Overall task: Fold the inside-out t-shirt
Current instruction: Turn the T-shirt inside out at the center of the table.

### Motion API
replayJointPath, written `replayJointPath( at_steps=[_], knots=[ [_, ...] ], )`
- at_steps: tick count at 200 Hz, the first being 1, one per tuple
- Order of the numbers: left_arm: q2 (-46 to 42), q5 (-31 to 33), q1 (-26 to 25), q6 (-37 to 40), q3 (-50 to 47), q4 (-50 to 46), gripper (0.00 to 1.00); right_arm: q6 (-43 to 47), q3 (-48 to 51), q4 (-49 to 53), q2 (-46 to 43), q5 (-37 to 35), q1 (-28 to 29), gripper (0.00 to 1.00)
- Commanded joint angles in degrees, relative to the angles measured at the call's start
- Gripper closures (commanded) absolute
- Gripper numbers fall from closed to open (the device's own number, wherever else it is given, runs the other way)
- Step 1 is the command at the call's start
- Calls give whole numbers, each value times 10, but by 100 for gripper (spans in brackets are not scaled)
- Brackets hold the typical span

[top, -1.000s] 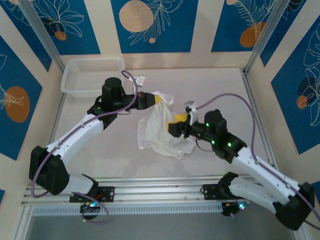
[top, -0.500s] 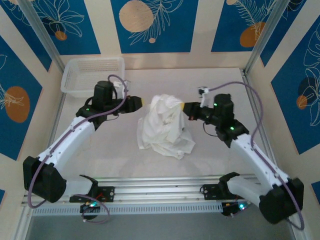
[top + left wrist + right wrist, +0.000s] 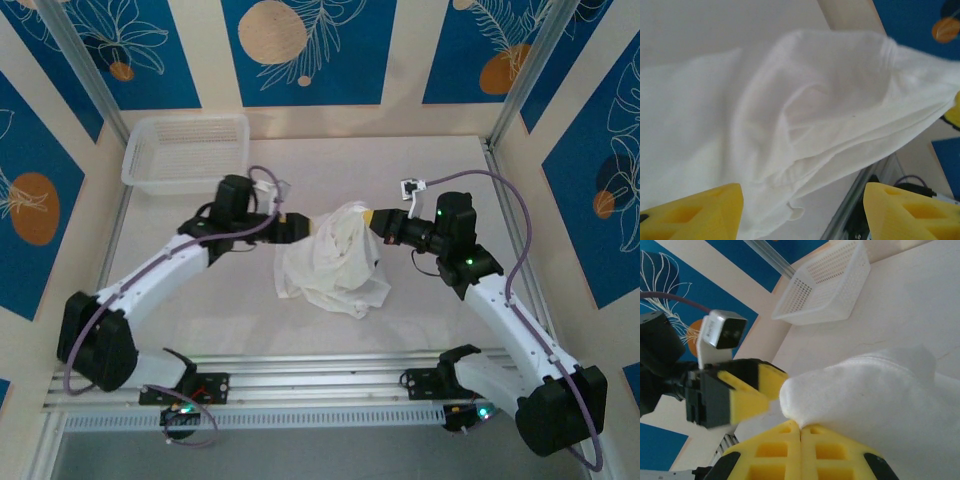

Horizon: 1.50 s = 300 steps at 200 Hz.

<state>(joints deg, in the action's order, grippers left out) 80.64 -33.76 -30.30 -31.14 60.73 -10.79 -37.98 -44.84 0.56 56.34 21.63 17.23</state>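
Observation:
The shirt's near corner lies below and back of my right gripper, so it should lower the raised fold back toward that corner and release it.
The inside-out t-shirt [image 3: 335,262] is a crumpled white heap in the middle of the table, with its upper part pulled up. My right gripper [image 3: 373,216] is shut on a fold at the shirt's upper right. In the right wrist view its yellow jaws [image 3: 801,429] press together on the bunched cloth [image 3: 875,390]. My left gripper [image 3: 303,227] stands open at the shirt's upper left edge. In the left wrist view its fingers [image 3: 695,215] are wide apart, with the shirt [image 3: 790,110] draped just ahead of them and nothing gripped.
A white mesh basket [image 3: 185,150] sits at the back left corner, also seen in the right wrist view [image 3: 825,287]. An aluminium rail [image 3: 320,385] runs along the near edge. Bare table lies around the shirt [image 3: 200,300].
My left gripper let go of the shirt, drew back left, then returned to it with its jaws open. My right gripper closed on the shirt's top and holds it raised.

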Motion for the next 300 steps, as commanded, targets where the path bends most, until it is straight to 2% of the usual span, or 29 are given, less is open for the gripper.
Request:
replayJointPath(
  at_steps=[1,12,21,33,41,53,62,66,76,85,119,140,150,164,175,187,206,233,248,266,270,282,288,300],
  knots=[
    [63,13,-12,-22,3,49,35,-10,-10,-19,-9,22,6,100],
    [98,-28,-19,-36,2,107,35,-13,-8,-19,-11,20,7,100],
    [130,-47,-28,-31,17,117,34,-13,-7,-16,-12,18,8,100],
    [164,-37,-36,-28,30,113,34,-12,-5,-9,-14,13,7,100],
    [179,-29,-33,-41,26,123,40,-11,-3,-1,-17,5,5,100],
    [188,-35,-18,-86,2,176,61,-11,7,21,-30,-13,-4,100],
    [184,-49,-1,-135,-26,243,91,-11,22,47,-48,-35,-13,100],
    [182,-56,7,-157,-38,273,100,-11,30,61,-58,-47,-20,100],
    [169,-65,27,-192,-57,320,100,-13,68,91,-90,-71,-37,100],
    [150,-66,40,-195,-62,323,100,-11,114,108,-121,-84,-47,100],
    [87,-52,49,-98,-24,189,100,-90,325,131,-248,-76,-17,100],
    [60,-51,48,-75,-16,159,100,-105,340,226,-351,-145,16,96],
    [55,-63,47,-67,-12,155,100,-93,326,240,-392,-170,22,92],
    [54,-88,42,-48,1,139,100,-52,305,195,-419,-155,30,70],
    [53,-94,35,-29,15,113,100,2,282,145,-405,-135,43,54],
    [48,-92,25,-12,28,85,100,73,248,110,-360,-134,69,46],
    [36,-92,10,6,45,62,100,199,189,75,-253,-144,130,39],
    [30,-76,-8,31,69,20,100,265,131,-2,-88,-190,192,35],
    [26,-67,-9,33,73,5,100,265,95,-38,-5,-180,200,35],
    [16,-62,-10,37,71,-1,100,245,45,-30,79,-243,200,39],
    [14,-60,-10,39,71,-3,100,237,35,-24,95,-265,198,43],
    [9,-45,-10,51,74,-22,100,204,10,7,124,-313,187,68],
    [6,-29,-10,61,78,-40,100,193,1,22,130,-304,176,79],
    [3,9,-9,79,83,-76,100,179,-4,32,127,-255,160,93]
  ],
)
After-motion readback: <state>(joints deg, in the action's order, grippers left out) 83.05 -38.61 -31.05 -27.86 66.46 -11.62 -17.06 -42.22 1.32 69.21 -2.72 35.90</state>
